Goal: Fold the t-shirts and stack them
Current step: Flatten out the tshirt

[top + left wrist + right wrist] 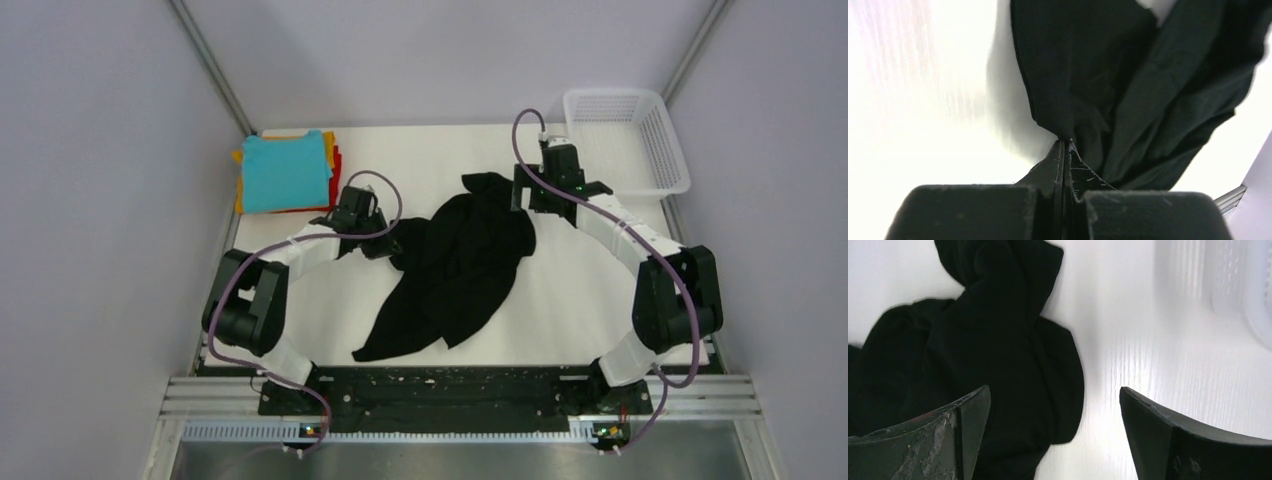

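My right gripper moves outward, to the left in the top view, and down onto the shirt's narrow far end point(487, 184) point(1007, 260) next. That end lies beyond my open fingers.
A large black t-shirt point(460, 270) lies crumpled and stretched diagonally across the middle of the white table point(560, 300). My left gripper point(385, 245) is at its left edge. In the left wrist view this gripper point(1065, 144) is shut, with a fold of the black t-shirt point(1108, 75) pinched at its tips. My right gripper point(557, 195) hangs open over the shirt's upper right lobe. In the right wrist view it point(1054, 390) holds nothing: the black t-shirt point(988, 340) lies under its left finger and bare table under its right. Folded t-shirts point(285, 170) are stacked at the back left, teal on top of orange-yellow and red.
A white mesh basket point(665, 150) stands at the back right corner, also seen in the right wrist view as a basket point(1248, 290) at the upper right. Grey walls close in the table on three sides. The arm bases sit on a black rail at the near edge.
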Tool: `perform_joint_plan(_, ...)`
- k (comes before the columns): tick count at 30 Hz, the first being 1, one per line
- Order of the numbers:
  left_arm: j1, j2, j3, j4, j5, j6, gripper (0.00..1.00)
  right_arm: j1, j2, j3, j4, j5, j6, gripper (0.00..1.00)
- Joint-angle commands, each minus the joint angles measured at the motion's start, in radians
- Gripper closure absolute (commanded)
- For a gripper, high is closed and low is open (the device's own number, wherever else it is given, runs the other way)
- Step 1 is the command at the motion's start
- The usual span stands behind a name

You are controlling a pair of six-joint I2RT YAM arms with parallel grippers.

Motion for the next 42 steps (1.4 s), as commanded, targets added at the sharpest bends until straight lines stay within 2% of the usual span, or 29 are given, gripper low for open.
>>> perform_joint_plan(1,-0.002,-0.151,0.015,0.018,-0.027,0.022,1.0,0.004,0.086,0.147,0.01,0.09,0.059,0.02)
perform_joint_plan(10,-0.002,-0.247,0.035,-0.031,-0.054,0.025,1.0,0.004,0.395,0.46,-0.058,0.037,0.139,0.07)
perform_joint_plan(19,-0.004,-0.246,0.061,-0.044,-0.087,0.028,1.0,0.022,0.605,0.627,-0.049,-0.095,0.086,0.17)
perform_joint_plan(20,-0.003,-0.242,0.06,-0.04,-0.087,0.028,1.0,0.024,0.614,0.629,-0.044,-0.105,0.084,0.2)
perform_joint_plan(23,-0.001,-0.227,0.059,-0.03,-0.1,0.026,1.0,0.027,0.627,0.623,-0.013,-0.16,0.076,0.37)
perform_joint_plan(24,-0.001,-0.221,0.062,-0.027,-0.105,0.023,1.0,0.027,0.627,0.618,0.001,-0.175,0.076,0.43)
perform_joint_plan(25,0.0,-0.213,0.067,-0.027,-0.108,0.022,1.0,0.028,0.626,0.613,0.012,-0.19,0.072,0.55)
perform_joint_plan(28,0.006,-0.205,0.09,-0.027,-0.115,0.025,1.0,0.027,0.607,0.607,0.026,-0.216,0.069,0.91)
perform_joint_plan(29,0.012,-0.209,0.1,-0.027,-0.122,0.027,1.0,0.027,0.591,0.601,0.034,-0.209,0.069,1.0)
perform_joint_plan(35,0.045,-0.294,0.216,-0.022,-0.219,0.098,1.0,0.027,0.387,0.558,0.105,-0.175,0.013,1.0)
perform_joint_plan(42,0.046,-0.486,0.342,0.08,-0.367,0.236,1.0,0.028,0.036,0.516,0.186,-0.181,-0.063,1.0)
